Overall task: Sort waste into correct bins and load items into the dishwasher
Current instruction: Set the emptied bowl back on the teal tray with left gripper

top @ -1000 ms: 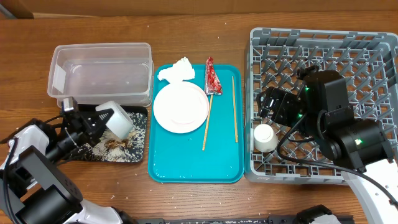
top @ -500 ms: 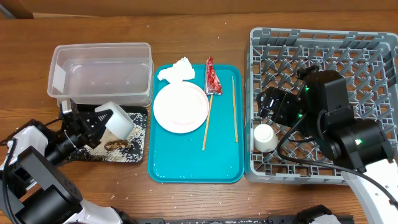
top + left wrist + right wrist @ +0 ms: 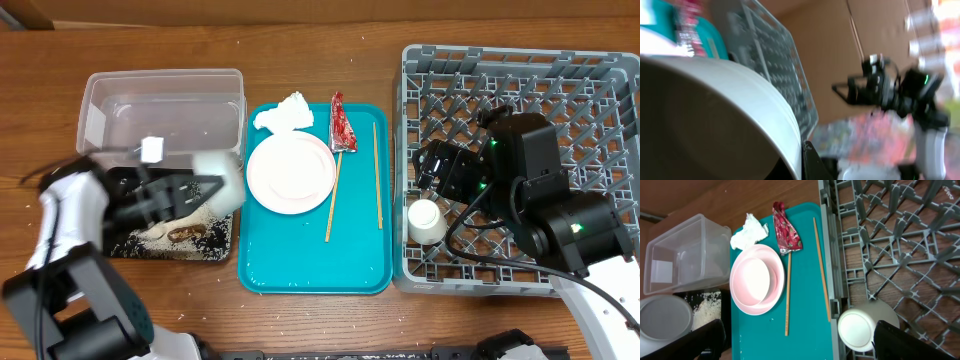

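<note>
I need to swing my left gripper back over the teal tray's empty near end and turn it upright before I lower the white bowl (image 3: 222, 178).
My left gripper (image 3: 205, 186) is shut on the white bowl (image 3: 222, 178), blurred, at the right edge of the black tray (image 3: 135, 245). The bowl fills the lower left of the left wrist view (image 3: 715, 115). Rice and a brown scrap (image 3: 185, 232) lie in the black tray. The clear tub (image 3: 160, 115) stands behind it. The plate (image 3: 290, 172) with the pink bowl (image 3: 756, 276), the tissue (image 3: 285, 113), the red wrapper (image 3: 342, 122) and two chopsticks (image 3: 377, 175) lie on the teal tray (image 3: 315, 265). My right gripper (image 3: 432, 170) is open and empty over the grey rack (image 3: 520, 80), above the white cup (image 3: 427, 220).
The rack takes up the right side of the table. Bare wooden table lies behind the tub and the teal tray. A few rice grains lie on the table near the front left.
My left arm has swung right with the white bowl, from over the black tray toward the teal tray's left edge. The right arm has not moved.
</note>
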`<state>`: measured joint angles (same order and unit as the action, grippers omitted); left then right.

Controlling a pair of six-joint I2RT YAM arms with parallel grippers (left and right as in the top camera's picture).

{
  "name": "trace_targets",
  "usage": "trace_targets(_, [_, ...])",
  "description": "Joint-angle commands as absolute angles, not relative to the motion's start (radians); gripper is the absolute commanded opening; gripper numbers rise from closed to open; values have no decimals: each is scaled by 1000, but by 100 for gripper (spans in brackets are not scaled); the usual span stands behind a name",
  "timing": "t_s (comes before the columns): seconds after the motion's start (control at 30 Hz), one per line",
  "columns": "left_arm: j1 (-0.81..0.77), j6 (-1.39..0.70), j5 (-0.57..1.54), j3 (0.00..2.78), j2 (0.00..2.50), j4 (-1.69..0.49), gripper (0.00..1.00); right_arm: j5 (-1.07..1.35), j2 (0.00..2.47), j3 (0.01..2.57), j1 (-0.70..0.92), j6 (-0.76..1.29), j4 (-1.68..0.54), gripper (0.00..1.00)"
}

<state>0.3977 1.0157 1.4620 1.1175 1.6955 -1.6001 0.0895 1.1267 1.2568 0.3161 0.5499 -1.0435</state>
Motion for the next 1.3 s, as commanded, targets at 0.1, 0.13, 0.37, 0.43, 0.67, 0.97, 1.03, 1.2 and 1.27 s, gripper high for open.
trace_targets(0.1, [99, 626, 1415, 1267, 1673, -1385, 4, 91, 1124, 1271, 320, 551, -1044, 98])
trace_targets(0.13, [52, 540, 1396, 1285, 1673, -1330, 4, 91, 1124, 1271, 320, 551, -1045, 98])
trace_targets(0.37, [-268, -68, 728, 1345, 1672, -1160, 4, 91, 1124, 1271, 320, 551, -1042, 99])
trace_targets(0.43, [-367, -146, 570, 1341, 1673, -1187, 5, 91, 1124, 1271, 320, 551, -1042, 100])
trace_targets(0.67, [-673, -466, 53, 1221, 1674, -1161, 4, 91, 1124, 1271, 320, 551, -1042, 100])
trace_targets(0.97, [-733, -579, -105, 1079, 1673, -994, 48, 91, 1124, 1271, 320, 551, -1046, 100])
trace_targets(1.03, [-731, -560, -112, 1102, 1673, -988, 64, 91, 1124, 1271, 320, 551, -1046, 100])
trace_targets(1.2, [-707, -505, -104, 1274, 1673, -1073, 75, 91, 1124, 1271, 320, 550, -1046, 100])
trace_targets(1.27, [-683, -454, -104, 1368, 1673, -1078, 82, 91, 1124, 1271, 320, 551, -1046, 100])
